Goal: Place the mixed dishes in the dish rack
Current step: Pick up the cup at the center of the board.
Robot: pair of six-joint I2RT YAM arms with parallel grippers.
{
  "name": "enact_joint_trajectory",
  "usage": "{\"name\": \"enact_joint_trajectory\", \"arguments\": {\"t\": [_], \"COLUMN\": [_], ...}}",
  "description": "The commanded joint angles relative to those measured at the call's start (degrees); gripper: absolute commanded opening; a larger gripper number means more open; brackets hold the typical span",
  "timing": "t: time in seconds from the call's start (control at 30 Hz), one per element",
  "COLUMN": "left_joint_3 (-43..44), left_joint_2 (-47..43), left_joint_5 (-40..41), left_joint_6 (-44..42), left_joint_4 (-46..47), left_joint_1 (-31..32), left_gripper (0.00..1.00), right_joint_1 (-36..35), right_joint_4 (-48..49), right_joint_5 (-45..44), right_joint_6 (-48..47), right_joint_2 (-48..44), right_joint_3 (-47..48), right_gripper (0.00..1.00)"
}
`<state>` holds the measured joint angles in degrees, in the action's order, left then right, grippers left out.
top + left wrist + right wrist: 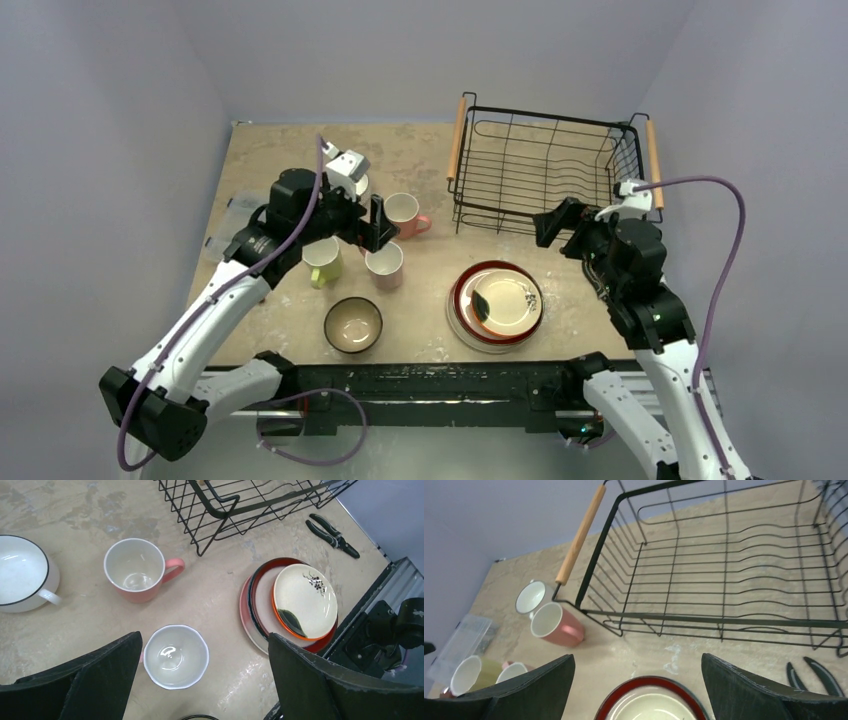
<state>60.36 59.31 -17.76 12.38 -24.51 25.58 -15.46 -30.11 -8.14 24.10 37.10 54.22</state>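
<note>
I should move my left gripper down onto the pale pink mug's rim (368,253) (146,653) beside its handle, because the mug's opening faces up and has room for one gripper finger.
The dish rack (457,140), a black wire basket with wooden handles, stands empty at the back right. A stack of plates (495,305) lies in front of it, a cream plate with an orange rim on top. A salmon mug (403,213), a pale pink mug (384,265), a yellow-green mug (322,260) and a bowl (352,325) with a cream inside sit left of centre. My left gripper (205,645) hangs open above the pale pink mug (175,656). My right gripper (638,662) is open above the far edge of the plates (651,702), just before the rack (724,621).
A white mug (22,575) stands beyond the salmon mug (135,570). Black pliers (332,535) lie on the table right of the plates (295,605). A clear plastic box (459,640) sits near the table's left edge.
</note>
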Motion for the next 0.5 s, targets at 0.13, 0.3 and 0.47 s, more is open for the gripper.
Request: {"name": "enact_joint_trajectory", "arguments": {"t": [0.13, 0.3, 0.47], "left_joint_3": [8.91, 13.31, 15.80], "left_joint_2": [9.64, 15.61, 20.06], "left_joint_5": [7.17, 12.85, 19.43], "left_joint_6": [-2.99, -3.25, -3.32], "left_joint_4": [-9.83, -16.69, -21.16], "left_joint_1": [2.97, 2.94, 2.88], "left_gripper": [0.91, 0.85, 0.71], "right_joint_1": [0.01, -1.76, -5.51], "right_joint_4": [11.41, 19.18, 21.32], "right_joint_5": [21.72, 27.95, 26.03], "right_joint_6": [4.22, 10.42, 12.30], "right_joint_2": [0.62, 2.58, 2.56], "right_joint_3": [-8.99, -17.10, -20.20], "right_gripper": [0.99, 0.99, 0.99]}}
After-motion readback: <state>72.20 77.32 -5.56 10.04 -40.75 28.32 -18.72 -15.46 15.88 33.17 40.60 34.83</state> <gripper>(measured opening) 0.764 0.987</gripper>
